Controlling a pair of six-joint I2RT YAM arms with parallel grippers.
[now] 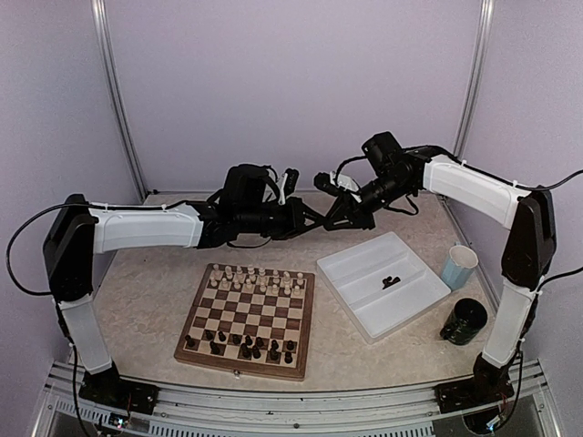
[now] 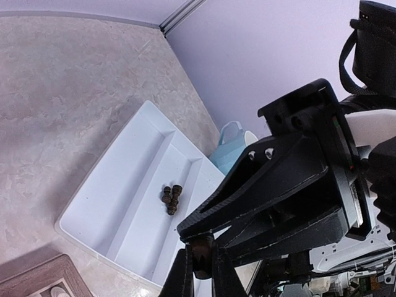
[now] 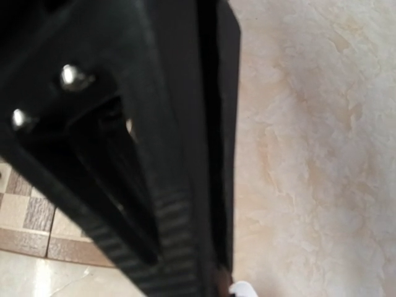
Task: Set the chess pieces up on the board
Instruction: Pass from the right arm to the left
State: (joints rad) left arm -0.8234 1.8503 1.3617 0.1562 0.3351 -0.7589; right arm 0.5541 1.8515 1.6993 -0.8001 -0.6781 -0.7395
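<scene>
My left gripper is to move next back, down and to the left in the top view, onto the board's near-row square beside the corner dark piece, because that square is empty.
The board [image 1: 246, 366] lies at the table's near middle. Cream chess pieces [image 1: 255, 278] fill its far rows and dark ones [image 1: 241, 344] stand along its near rows. Above the table behind the board, my left gripper [image 1: 315, 216] and right gripper [image 1: 328, 217] meet tip to tip. In the left wrist view my left gripper [image 2: 202, 249] is shut on a dark chess piece [image 2: 200, 260]. The right gripper [image 2: 197, 230] is letting go of the same piece. Black fingers, blurred, fill the right wrist view, with a board corner [image 3: 31, 229] below them.
A white tray [image 1: 364, 264] lies right of the board, and two dark pieces [image 1: 392, 281] rest in its middle channel [image 2: 171, 199]. A pale blue cup [image 1: 458, 266] and a black cup [image 1: 466, 320] stand at the right edge.
</scene>
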